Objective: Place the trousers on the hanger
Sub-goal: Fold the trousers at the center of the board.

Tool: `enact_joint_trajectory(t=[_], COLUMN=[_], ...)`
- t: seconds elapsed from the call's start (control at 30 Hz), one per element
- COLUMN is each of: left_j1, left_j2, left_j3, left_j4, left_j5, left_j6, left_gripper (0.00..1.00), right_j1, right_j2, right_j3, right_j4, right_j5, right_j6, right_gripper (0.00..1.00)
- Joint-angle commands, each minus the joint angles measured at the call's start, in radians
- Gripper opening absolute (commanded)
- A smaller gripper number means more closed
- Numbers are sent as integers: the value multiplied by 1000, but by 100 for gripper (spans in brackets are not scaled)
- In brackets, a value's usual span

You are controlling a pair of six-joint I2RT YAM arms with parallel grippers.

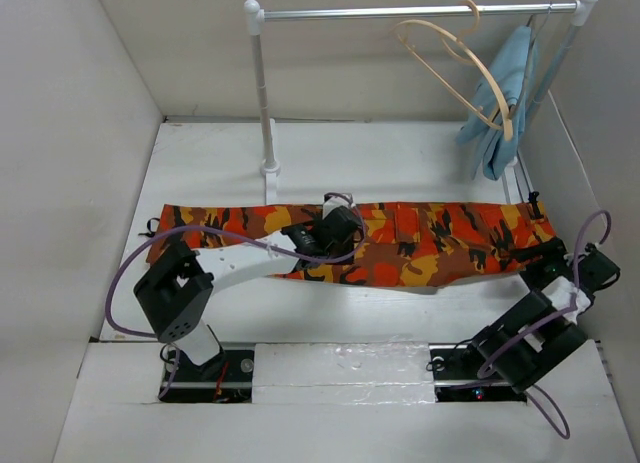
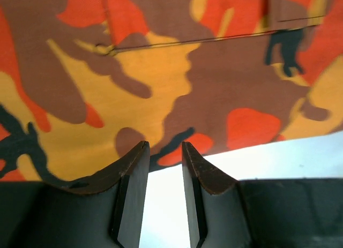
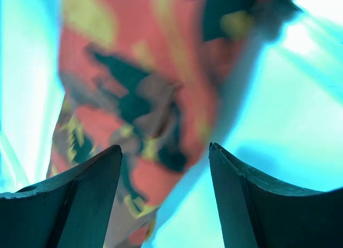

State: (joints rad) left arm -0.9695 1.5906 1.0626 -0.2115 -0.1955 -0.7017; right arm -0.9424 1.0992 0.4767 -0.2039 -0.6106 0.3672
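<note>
The robot's right gripper should next go to the right in the top view, onto the trousers' end edge by the wall (image 1: 549,232) (image 3: 202,136), because that edge lies past the gripper's open fingers.
The camouflage trousers (image 1: 420,243) lie flat and stretched left to right across the white table. The tan wooden hanger (image 1: 470,78) hangs tilted by its hook from the rail at the back right, empty. My left gripper (image 1: 338,233) hovers over the middle of the trousers; in the left wrist view (image 2: 163,147) its fingers stand narrowly apart at the cloth's near edge (image 2: 161,71), with that edge showing between their tips and bare table below it. My right gripper (image 1: 530,251) is over the trousers' right end; in the right wrist view (image 3: 165,149) it is partly open above the blurred cloth (image 3: 150,87), holding nothing.
A clothes rack with a metal rail (image 1: 400,13) and white posts (image 1: 262,93) stands at the back. A light-blue cloth (image 1: 500,103) hangs at its right end beside the hanger. White walls close in left, right and behind.
</note>
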Motion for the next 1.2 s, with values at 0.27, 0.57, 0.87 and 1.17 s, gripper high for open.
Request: enact_joint_trajectory(t=[0.27,0.57,0.87,1.17], left_j1=[61,61,61,61], left_j2=[-81,-95,-127,-92], left_j3=[-118,-121,-139,-170], left_j4=[-12,-55,-48,-26], left_j5=[-76,-91,-58,-64], left_j6=[-15,-41,-53,-33], left_gripper=[25,24,14,0], right_j1=[-79,-79,-58,288], right_j2=[301,444,424,-256], right_j3=[140,162,140,76], right_j4=[247,333,422,45], right_j5=[-12,44,-24,35], right_j6=[5,18,18,-4], right_gripper=[73,73,5,0])
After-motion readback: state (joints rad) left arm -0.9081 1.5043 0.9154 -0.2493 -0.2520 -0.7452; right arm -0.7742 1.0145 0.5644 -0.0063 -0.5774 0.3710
